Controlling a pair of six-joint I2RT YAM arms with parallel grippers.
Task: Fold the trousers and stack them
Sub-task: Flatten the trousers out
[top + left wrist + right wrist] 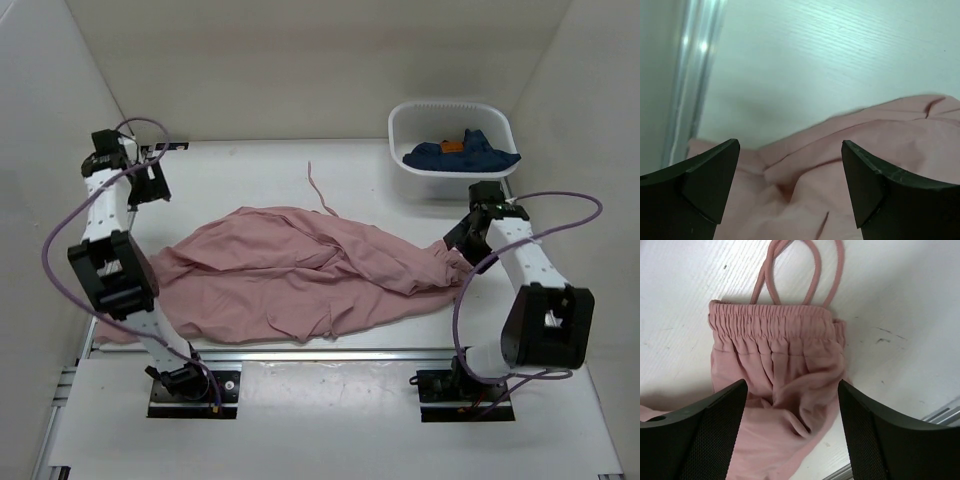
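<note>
I will next lower my right gripper from its hover onto the waistband's gathered inner edge (781,342), because the raised pleats there lie just ahead of its open fingers.
The dusty-pink trousers (300,270) lie wrinkled across the middle of the table, one thin drawstring (318,190) trailing toward the back. My left gripper (150,185) is over the far left of the table, above the cloth's left end. In the left wrist view the left gripper (790,147) is open, with pink fabric (860,130) below the gap and nothing between the fingers. My right gripper (462,238) is at the trousers' right end. The right gripper (791,386) is open over the gathered waistband (772,325), with the looped drawstring (810,270) beyond it.
A white basket (450,110) stands at the back right and holds a dark navy garment (462,155) with an orange tag. White walls close in the left, back and right sides. A metal rail (330,352) runs along the table's near edge.
</note>
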